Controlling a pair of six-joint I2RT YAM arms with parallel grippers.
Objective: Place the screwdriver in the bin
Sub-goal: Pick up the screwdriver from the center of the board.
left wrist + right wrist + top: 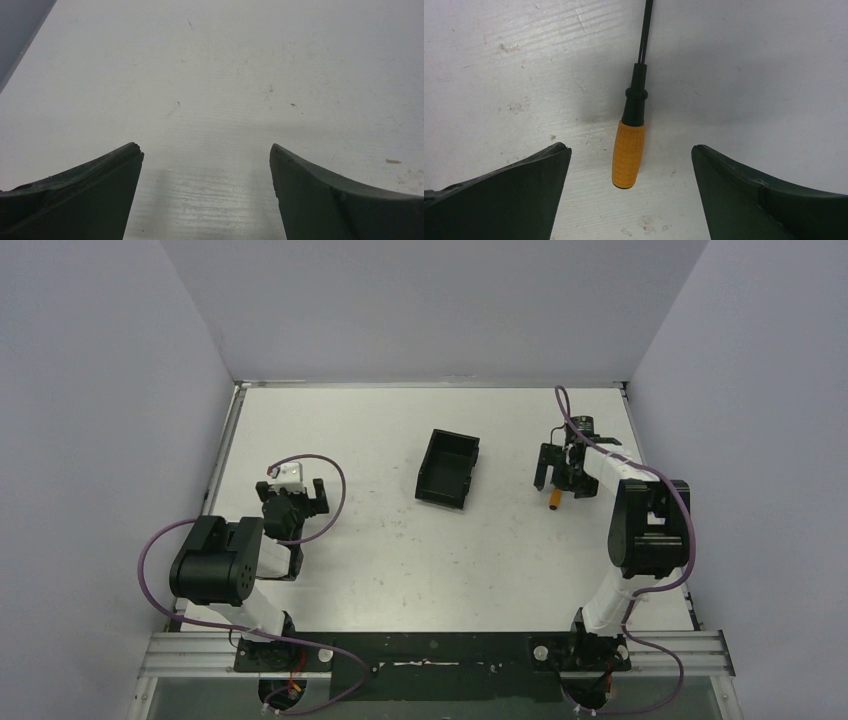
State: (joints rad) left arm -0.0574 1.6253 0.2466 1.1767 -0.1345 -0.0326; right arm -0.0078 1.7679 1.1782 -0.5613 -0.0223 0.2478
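Note:
The robot's right gripper will next go straight down and close on the orange handle's shaft-side end [557,492] [629,134], because that end is below it, between its open fingers.
The screwdriver [629,150], with an orange gridded handle and a thin dark shaft, lies flat on the white table. In the top view only its orange handle end [556,502] shows, at the right. My right gripper [628,148] is open and hovers just above it, one finger on each side of the handle and neither touching it; in the top view the gripper [560,480] covers the shaft. The black open-top bin [448,468] stands at the table's middle, left of the screwdriver. My left gripper [204,147] is open and empty over bare table at the left [295,502].
Grey walls close in the table [400,560] on the left, back and right. A metal rail [440,650] runs along the near edge by the arm bases. Purple cables loop from both arms.

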